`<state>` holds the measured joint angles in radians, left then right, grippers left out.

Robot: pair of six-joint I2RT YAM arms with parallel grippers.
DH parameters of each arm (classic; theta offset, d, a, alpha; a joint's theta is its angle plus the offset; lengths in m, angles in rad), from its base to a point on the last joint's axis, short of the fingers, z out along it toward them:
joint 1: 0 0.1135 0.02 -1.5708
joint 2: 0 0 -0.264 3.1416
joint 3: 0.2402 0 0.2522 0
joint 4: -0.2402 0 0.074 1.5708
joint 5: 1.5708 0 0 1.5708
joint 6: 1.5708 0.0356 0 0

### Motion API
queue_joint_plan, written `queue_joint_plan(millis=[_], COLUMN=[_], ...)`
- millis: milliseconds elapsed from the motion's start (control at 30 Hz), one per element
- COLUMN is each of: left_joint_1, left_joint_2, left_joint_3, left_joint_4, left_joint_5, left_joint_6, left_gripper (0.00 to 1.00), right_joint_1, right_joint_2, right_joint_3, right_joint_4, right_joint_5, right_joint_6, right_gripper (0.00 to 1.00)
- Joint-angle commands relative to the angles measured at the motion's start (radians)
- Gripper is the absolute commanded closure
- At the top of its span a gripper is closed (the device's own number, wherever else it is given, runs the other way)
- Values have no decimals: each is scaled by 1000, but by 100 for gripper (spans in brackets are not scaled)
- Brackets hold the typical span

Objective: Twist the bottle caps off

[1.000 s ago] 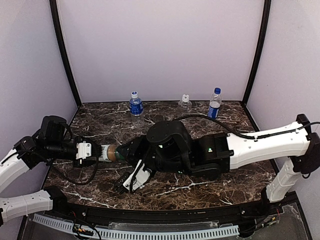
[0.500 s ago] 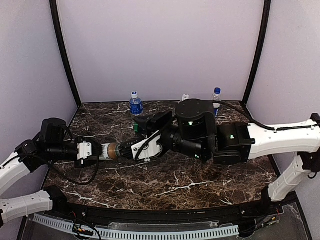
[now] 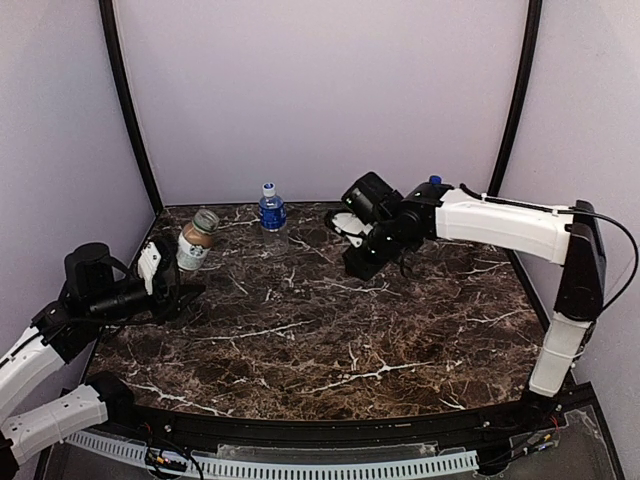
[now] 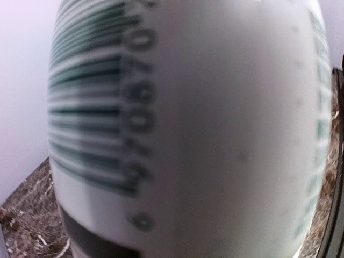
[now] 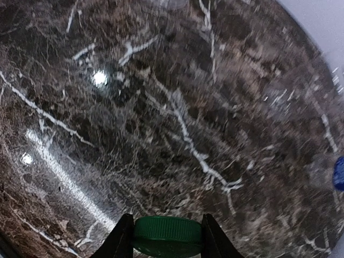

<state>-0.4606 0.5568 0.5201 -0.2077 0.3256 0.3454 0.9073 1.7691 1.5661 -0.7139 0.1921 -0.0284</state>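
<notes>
My right gripper should move back and down next to let go of the green cap [image 5: 166, 235] beside the white vein, because that bare marble is below and back of the gripper.
My left gripper [image 3: 177, 273] is shut on the brown coffee-drink bottle [image 3: 196, 243] at the table's left, holding it nearly upright with its mouth uncovered. In the left wrist view its white barcode label [image 4: 188, 129] fills the frame and hides the fingers. My right gripper [image 3: 358, 262] hangs over the back middle of the table, shut on a green cap [image 5: 166, 235] that sits between its two fingers [image 5: 119, 239]. A blue-label bottle [image 3: 271, 208] stands capped at the back. Only the blue cap of another bottle [image 3: 434, 182] shows behind my right arm.
The dark marble table [image 3: 330, 340] is walled at the back and both sides by pale panels with black posts [image 3: 128, 110]. A blurred blue object [image 5: 338, 173] shows at the right edge of the right wrist view.
My right arm has pulled off the brown bottle and swung to the back right with the green cap. My left arm has drawn back left and tipped the bottle from lying sideways to nearly upright.
</notes>
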Motion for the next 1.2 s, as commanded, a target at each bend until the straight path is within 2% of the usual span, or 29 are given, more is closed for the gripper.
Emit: queue_joint_plan(millis=[0,133,400,433,533,733,800,900,967,1033,1100,1167], left_joint_1=[54,88,130,133,145,150,150,151,150,151,150,152], left_joint_2=[-44,-81,-154,-158,-182,-210,-216,-219,-221,-221,-222,-222], left_joint_3=[-80,-141,-238,-248,-268,-292,-300,-314,-323,-328,-331,-331], left_joint_4=[181,234,284,296,311,324,334,361,378,389,394,392], left_joint_5=[63,88,131,135,167,235,268,315,348,377,398,415], left_joint_6=[-350,-422,-472,-477,-471,-459,-460,-461,-464,-467,-465,-462], left_gripper=[72,72,72,72,72,72,72,71,71,71,71,71], right_joint_1=[-4,5,48,51,54,54,57,72,100,146,191,219], right_joint_2=[118,199,273,285,311,309,287,235,203,165,109,52], right_joint_3=[28,34,-17,-13,6,85,132,234,324,383,361,239], right_joint_4=[-305,-409,-361,-364,-370,-418,-440,-436,-382,-230,25,346], right_joint_5=[-258,-250,-247,-234,-229,-209,-174,-130,-117,-161,-300,-477], right_joint_6=[372,442,489,491,490,483,481,446,387,286,192,157], right_gripper=[100,100,100,94,69,33,16,12,12,12,12,12])
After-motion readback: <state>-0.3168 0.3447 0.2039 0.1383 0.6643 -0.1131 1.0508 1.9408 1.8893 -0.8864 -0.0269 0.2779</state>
